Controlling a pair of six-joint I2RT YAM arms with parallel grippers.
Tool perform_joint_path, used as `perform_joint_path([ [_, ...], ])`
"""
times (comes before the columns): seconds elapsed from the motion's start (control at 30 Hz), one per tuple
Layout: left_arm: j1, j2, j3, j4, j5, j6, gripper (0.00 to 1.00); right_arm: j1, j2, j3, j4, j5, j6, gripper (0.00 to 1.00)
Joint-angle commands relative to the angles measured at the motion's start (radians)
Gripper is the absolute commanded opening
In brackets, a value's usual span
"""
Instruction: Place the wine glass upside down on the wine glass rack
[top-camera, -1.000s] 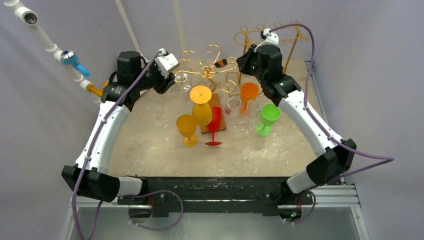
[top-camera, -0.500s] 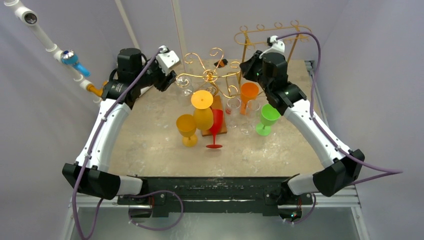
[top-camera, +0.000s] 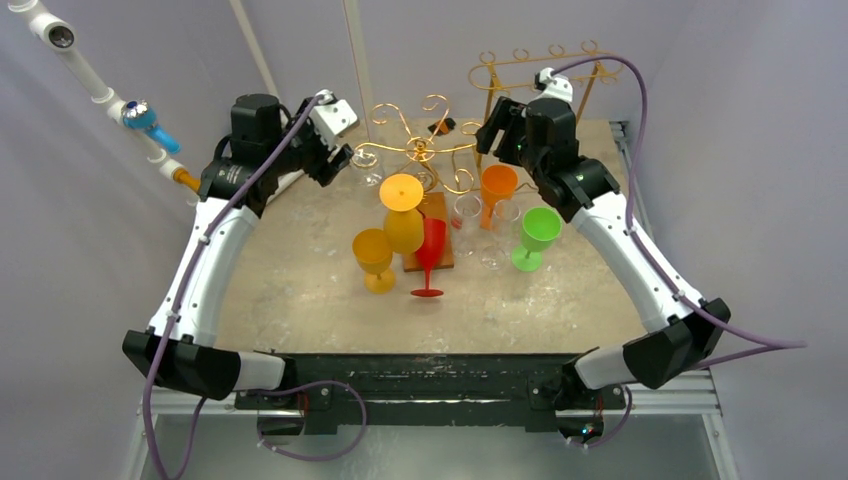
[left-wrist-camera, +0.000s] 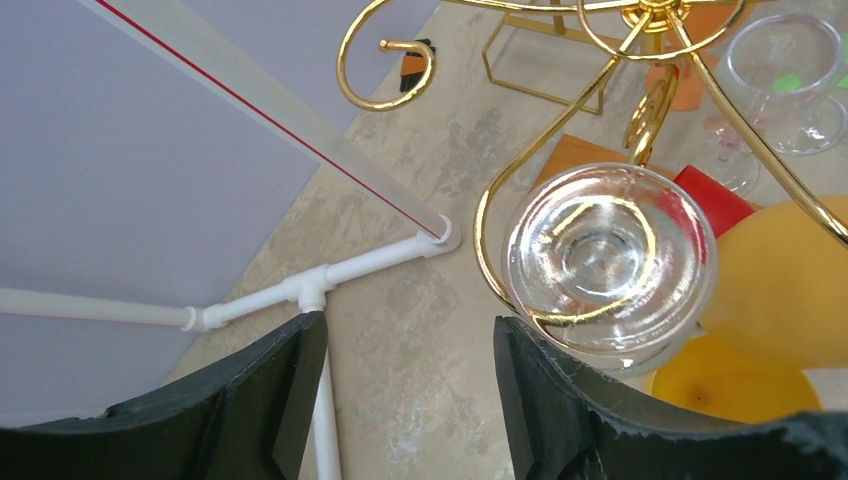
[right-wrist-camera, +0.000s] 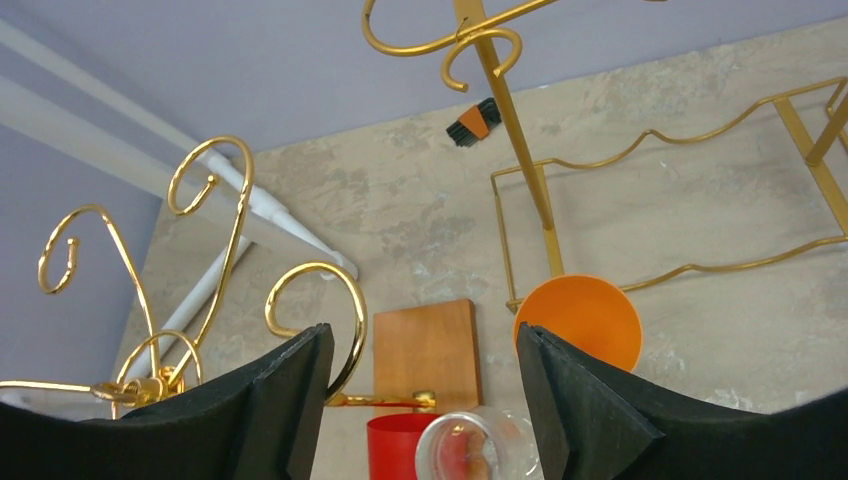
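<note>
The right gripper comes back and down onto the clear glass's rim by the green glass (top-camera: 518, 211) next. The clear glass still stands upright on the tabletop, off the rack.
A clear wine glass (left-wrist-camera: 608, 258) hangs upside down in a curled arm of the gold wine glass rack (left-wrist-camera: 520, 165), its foot resting in the loop. My left gripper (left-wrist-camera: 405, 325) is open, and the glass sits just outside its right finger (left-wrist-camera: 560, 400), not between the jaws. From above, the left gripper (top-camera: 338, 160) is at the rack's (top-camera: 420, 150) left side, close to the hanging glass (top-camera: 368, 162). At the rack's right side my right gripper (top-camera: 492, 125) is open and holds nothing. The right wrist view shows the right gripper (right-wrist-camera: 422, 332) above a gold curl (right-wrist-camera: 340, 290).
A yellow glass (top-camera: 403, 210) hangs upside down on the rack. Around the wooden base (right-wrist-camera: 428, 350) stand a second yellow glass (top-camera: 375, 258), an orange (top-camera: 497, 185) and a green one (top-camera: 537, 235), plus clear glasses (top-camera: 466, 212), while a red (top-camera: 430, 250) one lies tipped over against the base. A taller gold rack (top-camera: 545, 70) stands behind.
My right gripper has opened from shut and drawn back to the right, away from the rack's centre. The left jaws have widened beside the hanging clear glass.
</note>
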Motion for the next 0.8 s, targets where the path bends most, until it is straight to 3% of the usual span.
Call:
perform_joint_path([
  [0.0,-0.009,-0.039,0.060,-0.058,-0.040,-0.016,0.68,-0.005,-0.049,0.030,-0.082,0.019,-0.031,0.75],
  [0.2,-0.009,-0.039,0.153,-0.170,-0.077,-0.048,0.95,-0.049,-0.156,-0.059,-0.112,-0.010,-0.048,0.77],
  [0.27,-0.009,-0.039,0.170,-0.199,-0.077,-0.056,0.99,-0.054,-0.164,-0.081,-0.107,-0.023,-0.055,0.79],
  [0.47,-0.009,-0.074,0.107,-0.157,-0.064,-0.065,0.99,-0.057,-0.150,-0.063,-0.121,-0.067,-0.056,0.79],
  [0.6,-0.009,-0.053,0.183,-0.223,-0.087,-0.073,1.00,-0.057,-0.189,-0.129,-0.131,-0.083,-0.092,0.70],
  [0.77,-0.009,-0.008,0.309,-0.339,-0.111,-0.121,1.00,-0.057,-0.193,-0.228,-0.180,-0.062,-0.100,0.67],
])
